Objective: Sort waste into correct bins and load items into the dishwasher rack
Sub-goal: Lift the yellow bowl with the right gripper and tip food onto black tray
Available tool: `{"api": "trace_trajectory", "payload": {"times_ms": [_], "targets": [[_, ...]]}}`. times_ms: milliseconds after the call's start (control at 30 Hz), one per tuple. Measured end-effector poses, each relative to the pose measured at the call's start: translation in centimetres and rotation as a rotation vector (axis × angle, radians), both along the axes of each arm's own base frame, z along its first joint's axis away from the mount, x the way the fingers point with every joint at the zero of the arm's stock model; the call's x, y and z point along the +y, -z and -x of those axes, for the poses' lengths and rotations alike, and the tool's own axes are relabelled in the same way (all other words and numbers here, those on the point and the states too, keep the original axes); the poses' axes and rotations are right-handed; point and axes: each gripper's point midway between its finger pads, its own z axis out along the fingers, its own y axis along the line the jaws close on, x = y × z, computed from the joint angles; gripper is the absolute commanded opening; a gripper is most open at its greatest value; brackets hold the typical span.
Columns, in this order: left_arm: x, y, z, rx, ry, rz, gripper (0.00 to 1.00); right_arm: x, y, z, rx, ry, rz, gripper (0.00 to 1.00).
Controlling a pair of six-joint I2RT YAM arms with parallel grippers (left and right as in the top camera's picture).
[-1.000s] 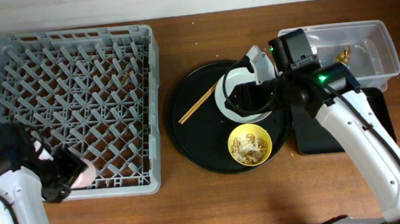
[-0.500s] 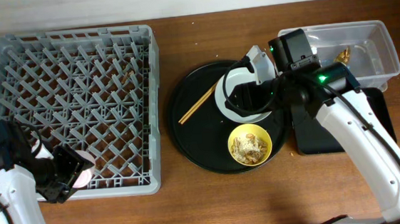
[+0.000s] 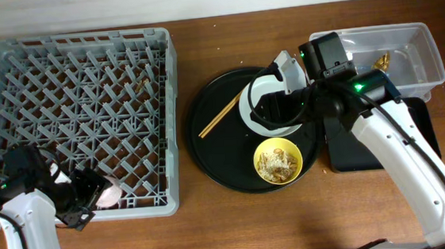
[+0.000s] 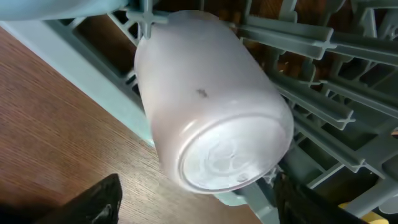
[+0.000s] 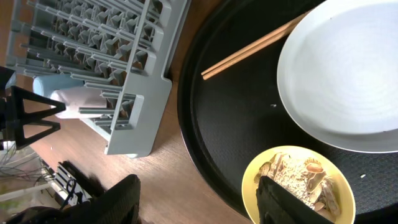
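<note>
My right gripper moves down and back onto the yellow bowl's rack-side rim (image 3: pixel 257 165) (image 5: pixel 247 185) next, bare of scraps, as the bowl sits below it and nearer my base.
The pink cup (image 4: pixel 211 118) lies on its side near the front edge of the grey dishwasher rack (image 3: pixel 84 80), its base towards the left wrist camera. It also shows in the overhead view (image 3: pixel 107 197). My left gripper (image 4: pixel 196 202) is open, with its fingers either side of the cup's base and apart from it. My right gripper (image 5: pixel 199 199) is open and empty above the pale plate (image 5: pixel 348 74) and the yellow bowl (image 5: pixel 249 177) of beige food scraps (image 5: pixel 298 177). The chopsticks (image 5: pixel 255 46) lie beside the plate.
Plate, bowl and chopsticks sit on a large round black tray (image 3: pixel 217 157). The clear tub (image 3: pixel 428 53) at the back right holds a shiny wrapper (image 3: pixel 380 60). The shallow black tray (image 3: pixel 352 150) lies under my right arm. A pale blue shape (image 5: pixel 43 84) shows by the pink cup.
My left arm has shifted right along the rack's front edge, and the pink cup now lies a little further right in the rack. My right arm has not moved.
</note>
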Motion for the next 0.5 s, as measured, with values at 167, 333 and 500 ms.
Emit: {"api": "trace_trajectory", "payload": {"times_ms": [167,333,500], "targets": [[-0.6,-2.4,0.0,0.005,0.025,0.024,0.79,0.0,0.0,0.0,-0.001,0.001,0.001,0.61],[-6.2,-21.0,-8.4,-0.658,0.533,-0.248,0.99,-1.3,4.2,1.1,0.135,0.082,0.166,0.51],[-12.5,-21.5,-9.3,-0.752,0.787,-0.197,0.99,2.5,13.0,5.5,0.386,0.037,0.355,0.43]]}}
